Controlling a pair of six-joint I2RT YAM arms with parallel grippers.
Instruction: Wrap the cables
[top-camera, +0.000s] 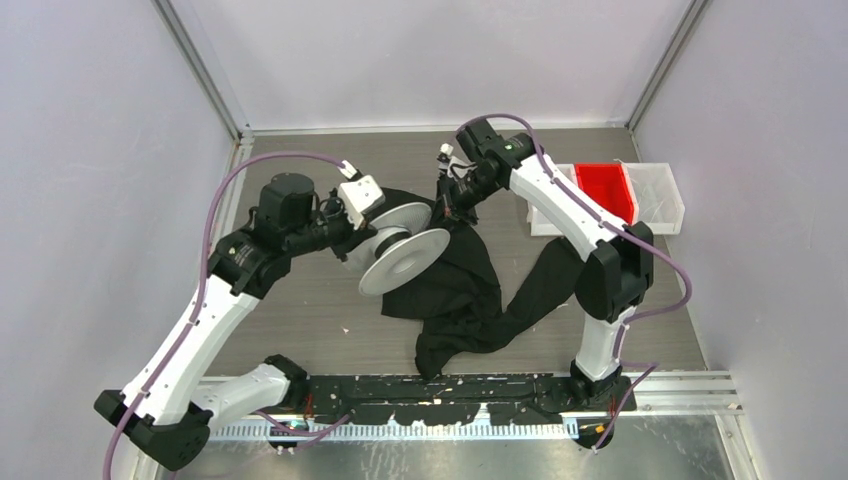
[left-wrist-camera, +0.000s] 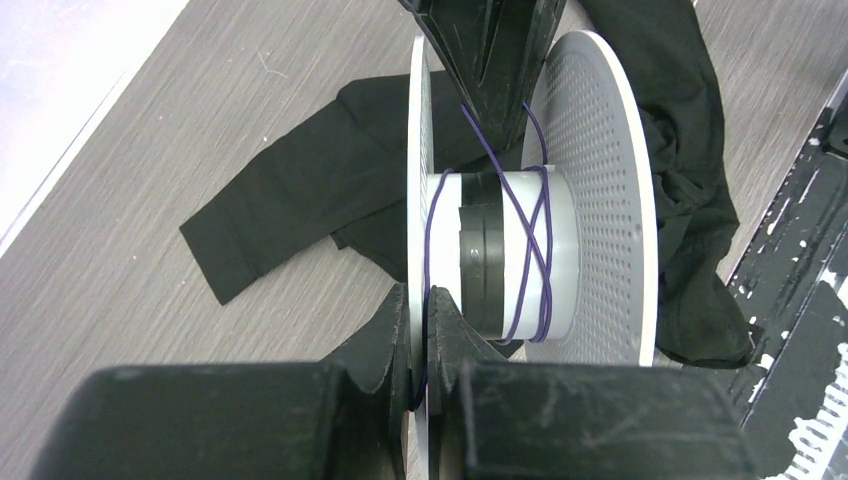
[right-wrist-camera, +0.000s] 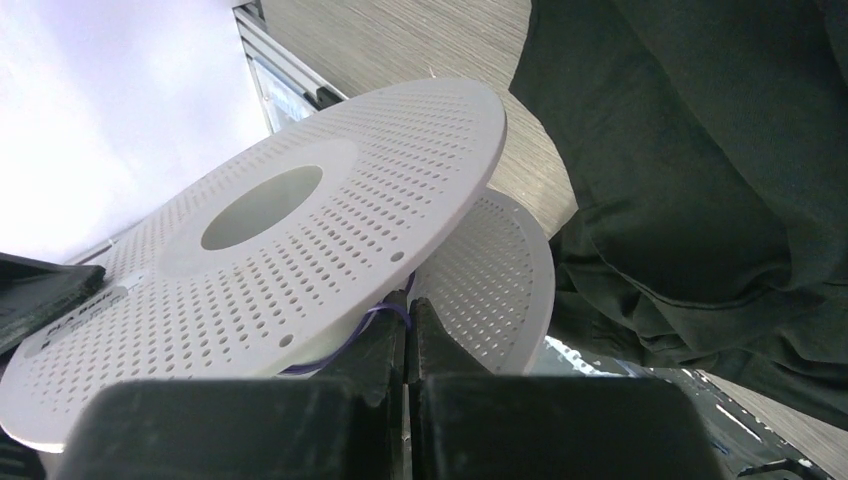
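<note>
My left gripper should move down and to the left in the top view next, turn the spool flat and release it on the bare tabletop (left-wrist-camera: 170, 335) beside the cloth, because the spool hangs tilted.
A white perforated spool (top-camera: 405, 250) hangs tilted above the table. My left gripper (left-wrist-camera: 420, 300) is shut on the rim of one of its flanges (left-wrist-camera: 417, 180). The thin purple cable (left-wrist-camera: 530, 230) crosses the white hub (left-wrist-camera: 565, 250) in a few loose turns; one strand also runs down between the flange and my left jaw. My right gripper (right-wrist-camera: 407, 305) reaches in between the two flanges (right-wrist-camera: 300, 240) and is shut on the cable (right-wrist-camera: 375, 318), which loops over its fingertip. In the top view the right gripper (top-camera: 441, 210) sits just behind the spool, the left gripper (top-camera: 372, 238) at the spool's left.
A large black cloth (top-camera: 460, 285) lies crumpled under and to the right of the spool. A red bin (top-camera: 603, 188) and a clear bin (top-camera: 662, 195) stand at the back right. A black strip (top-camera: 440, 392) runs along the near edge.
</note>
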